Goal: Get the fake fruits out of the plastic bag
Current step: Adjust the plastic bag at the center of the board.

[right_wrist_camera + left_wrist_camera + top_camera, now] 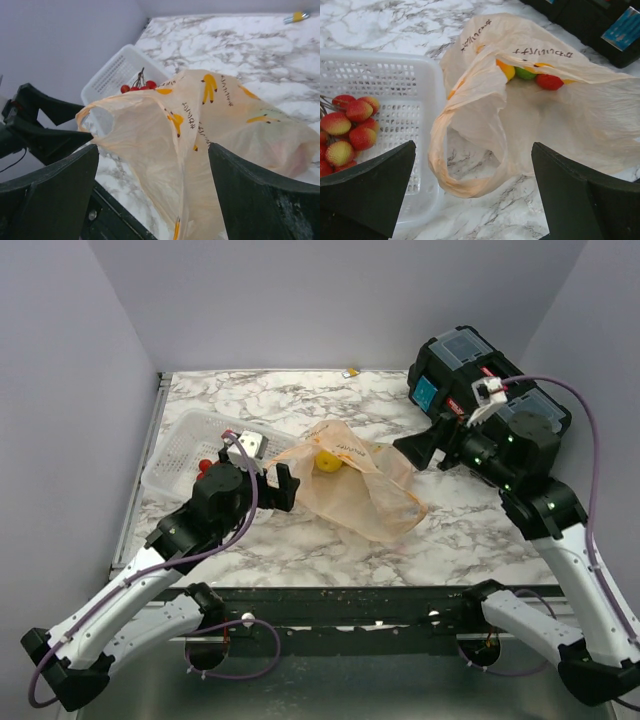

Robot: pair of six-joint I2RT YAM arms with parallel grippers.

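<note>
My left gripper lowers its wide fingers around the near end of the loose loop handle (pixel 465 182) next and closes, as that end lies below, between them.
The peach plastic bag (pixel 352 488) with banana prints lies crumpled mid-table, its mouth toward the front. Inside the mouth sit the fake fruits: a yellow one (pixel 507 71), a green one (pixel 525 73) and a red one (pixel 550 81); from above only the yellow one (pixel 326 461) shows. My left gripper (pixel 472 200) is open at the bag's left end, a loose loop handle (pixel 465 182) lying between its wide jaws, untouched. At the bag's right end my right gripper (pixel 152 195) is open too, with slack bag film (pixel 200 130) between its fingers and touching neither.
A white mesh basket (pixel 180 445) stands left of the bag, holding a bunch of red-and-yellow berries (pixel 350 131). A black case with a blue label (pixel 455 365) sits at the back right. A small yellow scrap (pixel 352 372) lies at the far edge.
</note>
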